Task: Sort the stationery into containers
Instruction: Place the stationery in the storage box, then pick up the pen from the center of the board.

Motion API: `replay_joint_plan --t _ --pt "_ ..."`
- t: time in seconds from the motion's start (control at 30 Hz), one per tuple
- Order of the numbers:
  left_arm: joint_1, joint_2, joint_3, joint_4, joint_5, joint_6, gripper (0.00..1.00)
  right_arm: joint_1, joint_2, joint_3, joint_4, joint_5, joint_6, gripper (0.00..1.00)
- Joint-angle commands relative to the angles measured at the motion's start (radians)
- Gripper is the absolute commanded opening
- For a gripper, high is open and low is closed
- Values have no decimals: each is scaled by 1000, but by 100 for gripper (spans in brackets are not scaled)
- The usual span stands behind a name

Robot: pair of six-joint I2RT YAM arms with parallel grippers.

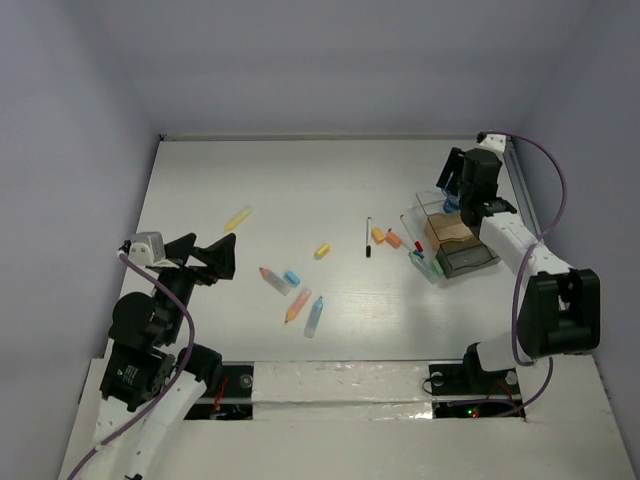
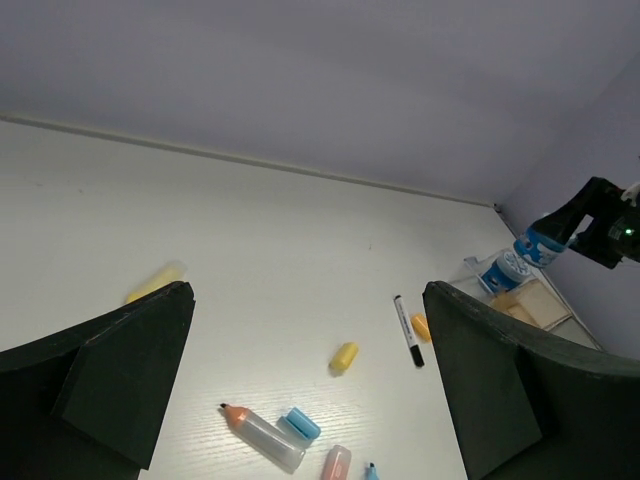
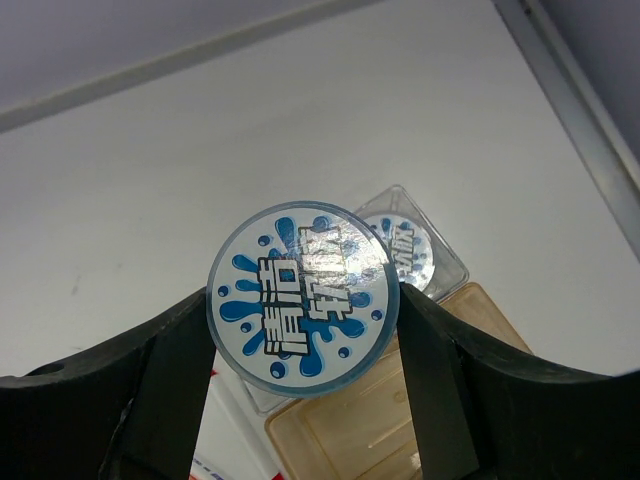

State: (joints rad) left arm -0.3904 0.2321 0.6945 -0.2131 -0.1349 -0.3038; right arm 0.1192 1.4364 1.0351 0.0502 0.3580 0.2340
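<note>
Next I should shift my right gripper left in the top view and bring the blue-and-white pot down into the clear tray's empty end, as the second pot fills the other end.
My right gripper is shut on a round blue-and-white pot and holds it above the trays at the right. A second pot lies in the clear tray, beside the tan tray. My left gripper is open and empty at the left, above the table. Loose on the table are a yellow pen, a yellow stub, a black pen, two orange stubs, an orange-tipped pen, a blue stub, an orange pen and a light-blue pen.
A grey tray sits at the near end of the tray group, with pens loose on the table to its left. A metal rail runs along the table's right edge. Walls close in the back and sides.
</note>
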Motion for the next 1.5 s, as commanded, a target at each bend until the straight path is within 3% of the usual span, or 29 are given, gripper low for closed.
replay_joint_plan --t 0.0,0.27,0.77,0.8,0.9,0.93,1.07,1.3,1.4,1.47 --pt "-8 16 -4 58 27 19 99 -20 35 45 30 -59 28 35" --pt "-8 29 -1 55 24 20 99 -29 133 45 83 -142 42 36" --pt "-8 38 2 52 24 25 99 -29 176 -6 135 -191 67 40" --pt "-8 36 2 52 24 25 99 -29 177 -6 137 -194 67 43" --pt "-8 38 0 52 24 25 99 -29 180 2 125 -200 61 63" --pt "-8 38 2 50 24 25 99 -29 179 6 120 -197 57 77" --pt "-8 36 0 52 21 25 99 -29 160 37 88 -202 47 100" --pt "-8 41 2 49 24 25 99 51 90 54 14 -221 27 98" --pt "-8 42 2 49 24 25 99 144 53 31 -39 -209 24 89" --pt "-8 46 2 46 23 25 99 239 39 -1 -50 -195 25 74"
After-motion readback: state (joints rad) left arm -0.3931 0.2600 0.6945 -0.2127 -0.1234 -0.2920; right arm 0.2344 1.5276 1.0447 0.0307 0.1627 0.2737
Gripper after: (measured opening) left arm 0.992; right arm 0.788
